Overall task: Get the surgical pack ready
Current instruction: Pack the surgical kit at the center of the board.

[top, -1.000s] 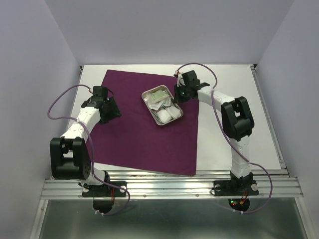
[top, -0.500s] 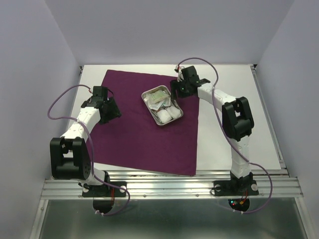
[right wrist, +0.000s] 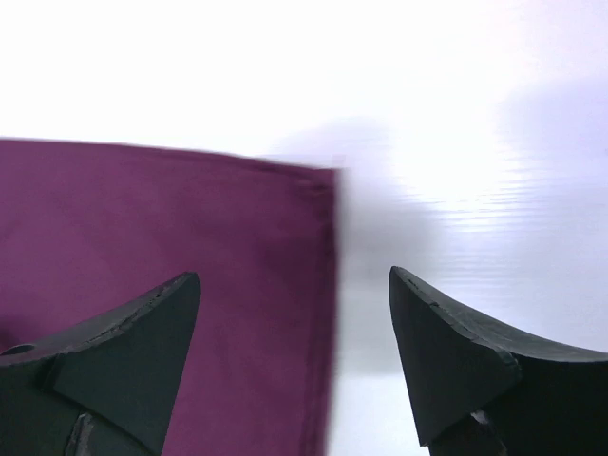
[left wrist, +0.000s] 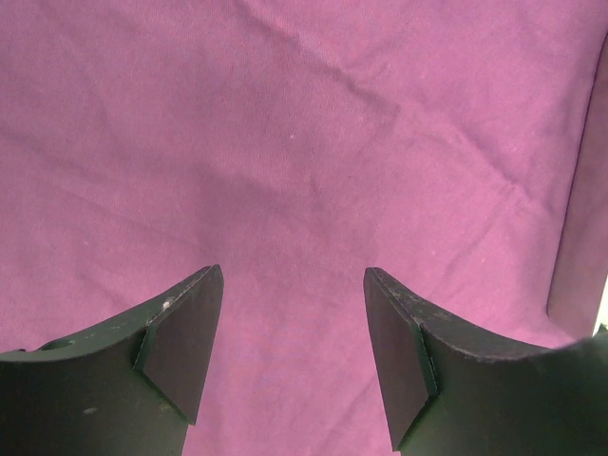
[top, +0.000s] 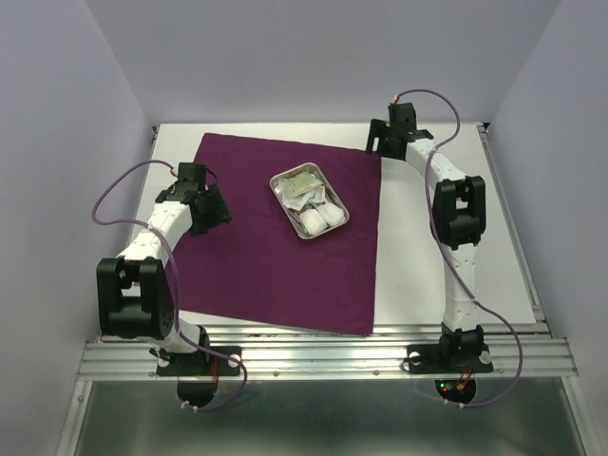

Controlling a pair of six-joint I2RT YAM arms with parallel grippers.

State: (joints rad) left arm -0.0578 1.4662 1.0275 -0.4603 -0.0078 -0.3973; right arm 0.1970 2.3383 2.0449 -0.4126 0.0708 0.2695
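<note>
I need to lower my right gripper next and close it on the drape's edge by the drape's far corner [top: 380, 162] [right wrist: 320, 285], which is below it, because its fingers are already on both sides of that edge.
The surgical pack lies unbundled: a deep-purple drape [top: 275, 247] is spread flat on the white table, and a small steel tray [top: 285, 178] holding white gauze pads [top: 320, 219] and small packets [top: 302, 188] stands on its far half. My left gripper [top: 214, 204] hovers open over the drape's left part; only purple cloth [left wrist: 304, 142] shows between its fingers. My right gripper [top: 378, 141] is open above the drape's far right corner [right wrist: 318, 185], one finger over cloth, the other over bare table. Nothing is held.
The white table [top: 446, 218] shows bare to the right of the drape and along the back. Pale walls close in both sides and the back. A metal rail [top: 323, 356] runs along the near edge by the arm bases.
My right gripper opened at the tray's far right edge, then drew back and right to the drape's far right corner. The left arm barely moved.
</note>
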